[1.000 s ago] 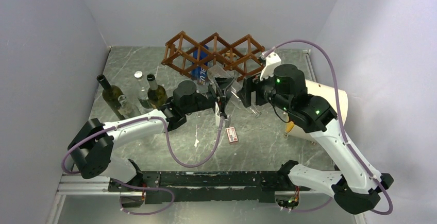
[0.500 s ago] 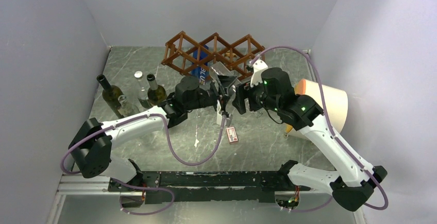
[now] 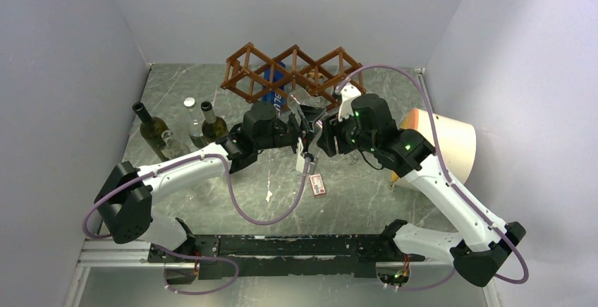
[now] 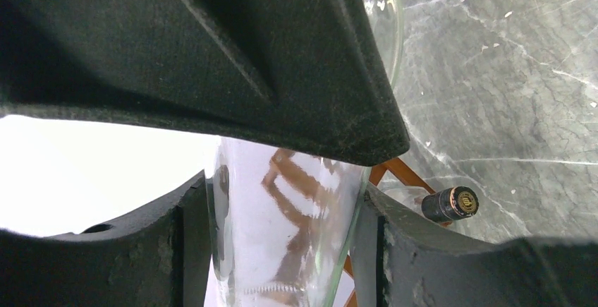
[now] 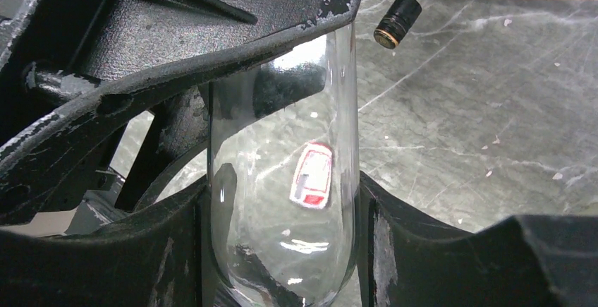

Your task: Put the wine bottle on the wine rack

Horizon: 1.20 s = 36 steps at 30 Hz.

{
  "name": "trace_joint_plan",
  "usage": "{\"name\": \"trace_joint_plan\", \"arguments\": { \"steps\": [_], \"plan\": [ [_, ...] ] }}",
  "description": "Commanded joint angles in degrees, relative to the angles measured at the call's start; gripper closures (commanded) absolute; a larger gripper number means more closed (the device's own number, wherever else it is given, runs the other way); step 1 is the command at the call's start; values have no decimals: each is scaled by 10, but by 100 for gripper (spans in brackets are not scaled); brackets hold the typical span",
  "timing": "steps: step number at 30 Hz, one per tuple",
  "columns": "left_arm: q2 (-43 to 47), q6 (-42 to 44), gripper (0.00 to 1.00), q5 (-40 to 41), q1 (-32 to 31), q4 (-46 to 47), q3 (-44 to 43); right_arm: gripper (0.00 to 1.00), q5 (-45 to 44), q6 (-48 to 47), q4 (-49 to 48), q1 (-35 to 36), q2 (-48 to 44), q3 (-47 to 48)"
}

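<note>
The right gripper carries the clear wine bottle outward, toward the left in the top view, and releases it next, as the rack slot [image 3: 290, 85] beside the blue-labelled bottle lies outward.
A clear glass wine bottle [image 3: 305, 106] hangs in the air just in front of the reddish-brown lattice wine rack [image 3: 248, 54] at the back of the table. My left gripper [image 3: 300, 128] comes in from the left and is shut on the wine bottle [image 4: 282, 201], with a finger pressed against each side of the glass. From the right, my right gripper [image 3: 325, 135] is shut on the rounded end of the same bottle [image 5: 282, 180], both fingers against the glass. Each gripper fills the upper part of the other's wrist view.
A blue-labelled bottle [image 3: 275, 89] lies in the rack. Another clear bottle with a dark cap [image 5: 396, 19] lies close under a rack slat. Several upright bottles [image 3: 151, 130] stand at the left. A cream and orange drum [image 3: 444, 137] lies at the right. A small red-and-white card [image 3: 319, 184] lies on the table.
My right arm has moved left up to the bottle and its jaws have narrowed onto the glass. The left gripper has kept its hold and barely moved.
</note>
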<state>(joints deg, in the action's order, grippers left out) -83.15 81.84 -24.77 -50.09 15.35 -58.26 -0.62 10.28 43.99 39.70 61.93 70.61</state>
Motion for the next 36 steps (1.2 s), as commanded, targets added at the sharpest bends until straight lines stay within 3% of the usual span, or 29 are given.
{"name": "trace_joint_plan", "arguments": {
  "steps": [1, 4, 6, 8, 14, 20, 23, 29, 36],
  "plan": [
    [7, -22, 82, -11, 0, 56, -23, 100, -22, 13, -18, -1, -5, 4],
    [13, -56, 36, -1, 0, 132, 10, 100, -43, 19, -26, -1, -11, 5],
    [17, -74, 24, -2, 0, 178, 31, 100, -64, 27, -37, -1, -19, 4],
    [23, -118, 18, -12, -1, 215, 48, 100, -99, 37, -54, -1, -29, 0],
    [38, -289, 15, -14, -3, 296, 96, 100, -209, 72, -89, -3, -61, -17],
    [54, -540, 20, 101, -8, 277, 94, 100, -208, 98, -105, -2, -64, -47],
    [75, -725, 18, 202, -7, 311, 101, 100, -202, 113, -114, -2, -60, -63],
    [113, -910, 10, 302, -7, 47, 6, 100, -178, 129, -134, -3, -61, -91],
    [200, -988, 2, 441, 0, -139, -2, 100, -138, 145, -196, -2, -32, -128]
  ]
}}
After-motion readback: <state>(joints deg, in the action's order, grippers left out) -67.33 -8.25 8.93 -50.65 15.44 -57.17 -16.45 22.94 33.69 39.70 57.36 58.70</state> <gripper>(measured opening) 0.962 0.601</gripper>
